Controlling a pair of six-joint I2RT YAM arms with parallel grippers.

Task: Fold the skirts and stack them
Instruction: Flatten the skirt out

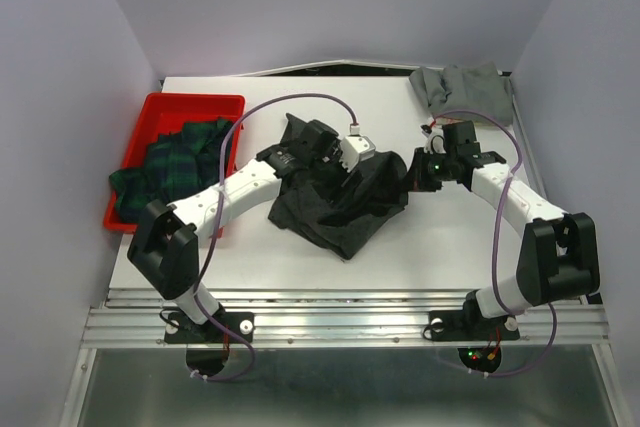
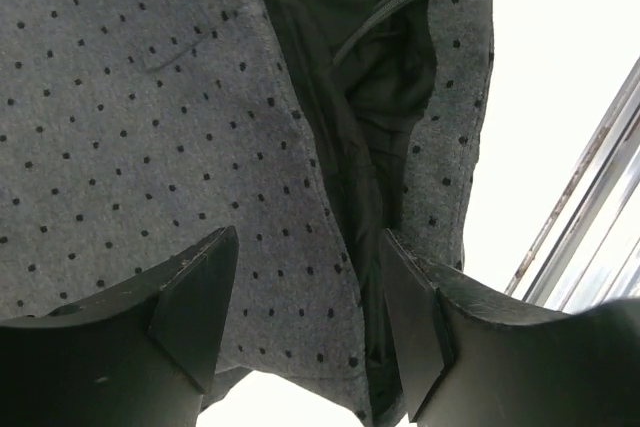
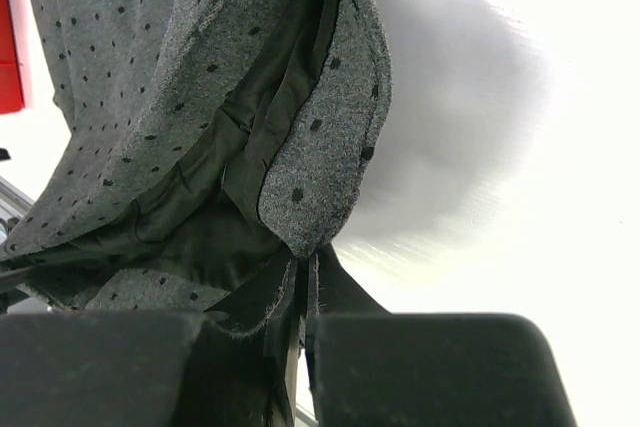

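Note:
Next, my right gripper lifts the skirt's edge up and outward, then releases it while still raised above the white table (image 1: pixel 416 209), since the dotted skirt (image 1: pixel 340 202) lies rumpled.
The dark charcoal dotted skirt (image 1: pixel 340 202) lies crumpled at mid-table, its right part lifted. My right gripper (image 1: pixel 412 175) is shut on the skirt's edge; in the right wrist view (image 3: pixel 305 317) the dotted cloth (image 3: pixel 150 67) and its dark lining hang from the closed jaws. My left gripper (image 1: pixel 362 153) is over the skirt's top; in the left wrist view (image 2: pixel 305 312) its fingers (image 2: pixel 195 307) stand wide apart with the dotted cloth (image 2: pixel 150 127) just beyond them. The green-navy plaid skirt (image 1: pixel 175 162) lies in the red tray. The plain grey skirt (image 1: pixel 460 87) lies bunched at the back right corner.
The red plastic tray (image 1: pixel 195 100) sits at the table's left side. The white table (image 1: pixel 460 237) ends at a metal rail along the near edge. Grey walls close in on both sides and the back.

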